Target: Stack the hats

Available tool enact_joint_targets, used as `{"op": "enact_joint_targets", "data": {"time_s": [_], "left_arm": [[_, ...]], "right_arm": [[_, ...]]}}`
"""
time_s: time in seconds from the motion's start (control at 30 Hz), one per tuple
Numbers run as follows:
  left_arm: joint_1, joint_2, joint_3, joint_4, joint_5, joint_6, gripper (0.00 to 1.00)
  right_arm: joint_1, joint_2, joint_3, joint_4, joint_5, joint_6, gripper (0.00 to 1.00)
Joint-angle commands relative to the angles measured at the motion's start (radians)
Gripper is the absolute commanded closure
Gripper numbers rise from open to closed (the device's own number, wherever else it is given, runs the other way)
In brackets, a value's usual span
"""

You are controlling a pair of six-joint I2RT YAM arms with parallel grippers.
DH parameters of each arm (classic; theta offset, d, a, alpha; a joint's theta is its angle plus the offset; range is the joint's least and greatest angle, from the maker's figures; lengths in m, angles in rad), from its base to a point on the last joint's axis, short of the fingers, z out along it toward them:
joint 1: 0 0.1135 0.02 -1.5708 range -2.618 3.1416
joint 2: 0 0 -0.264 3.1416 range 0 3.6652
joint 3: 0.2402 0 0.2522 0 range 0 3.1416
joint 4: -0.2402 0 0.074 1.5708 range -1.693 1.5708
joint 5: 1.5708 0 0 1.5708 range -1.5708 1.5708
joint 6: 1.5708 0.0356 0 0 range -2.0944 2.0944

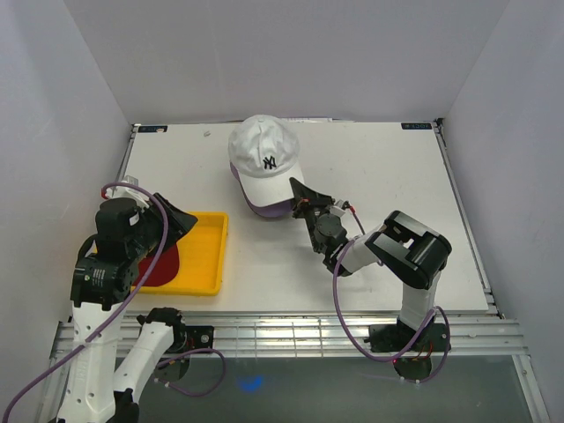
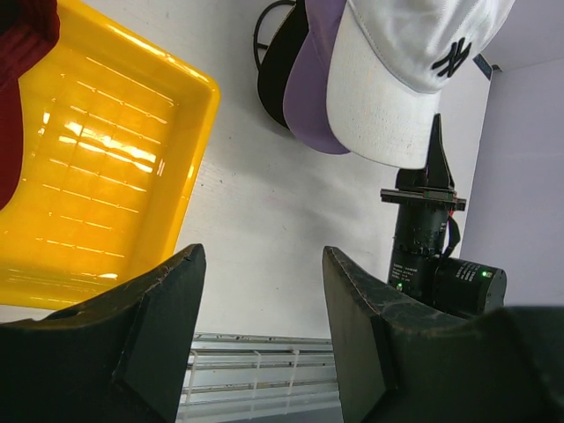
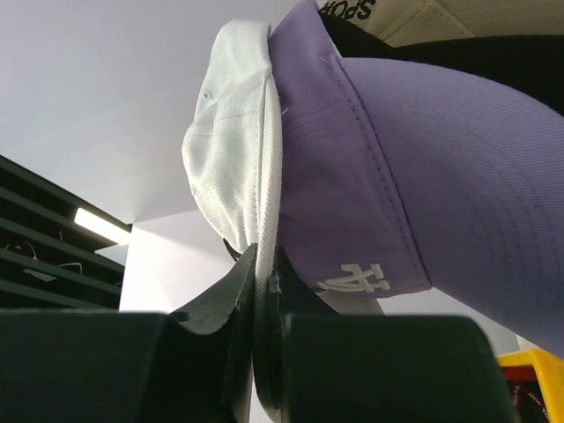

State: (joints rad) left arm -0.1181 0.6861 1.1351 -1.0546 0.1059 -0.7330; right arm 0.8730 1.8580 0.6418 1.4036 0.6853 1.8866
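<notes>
I need to move my right gripper down, lower the white cap [image 1: 264,161] onto the lavender cap's brim [image 1: 267,211] and let it go, because that brim still sticks out beneath the white cap.
A white cap [image 1: 264,161] with a dark NY logo tops a stack at the table's far middle. A lavender cap's brim [image 1: 267,211] pokes out beneath it. In the left wrist view the white cap [image 2: 397,79] lies over the lavender brim [image 2: 314,88] and a black brim [image 2: 278,66]. My right gripper [image 1: 305,199] is shut on the white cap's brim [image 3: 236,159], next to the lavender cap [image 3: 423,167] in the right wrist view [image 3: 267,275]. A dark red cap [image 1: 159,265] lies in the yellow tray [image 1: 204,256]. My left gripper [image 1: 182,220] hovers open and empty over the tray [image 2: 260,304].
The yellow tray [image 2: 106,150] sits at the near left with the red cap [image 2: 22,53] on its left side. A black wire loop [image 2: 259,31] of the stand shows behind the stack. White walls enclose the table; a metal rail [image 1: 282,330] runs along the near edge.
</notes>
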Motion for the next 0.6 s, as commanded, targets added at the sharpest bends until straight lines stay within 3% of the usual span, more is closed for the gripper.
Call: {"op": "enact_joint_targets", "data": {"time_s": [0.0, 0.57], "left_arm": [[-0.005, 0.001, -0.006, -0.002, -0.015, 0.01, 0.34], [-0.006, -0.008, -0.021, -0.007, -0.026, 0.015, 0.34]], "right_arm": [[0.006, 0.006, -0.045, 0.229, 0.013, -0.032, 0.92], [0.001, 0.004, -0.093, 0.117, -0.089, -0.1, 0.92]]}}
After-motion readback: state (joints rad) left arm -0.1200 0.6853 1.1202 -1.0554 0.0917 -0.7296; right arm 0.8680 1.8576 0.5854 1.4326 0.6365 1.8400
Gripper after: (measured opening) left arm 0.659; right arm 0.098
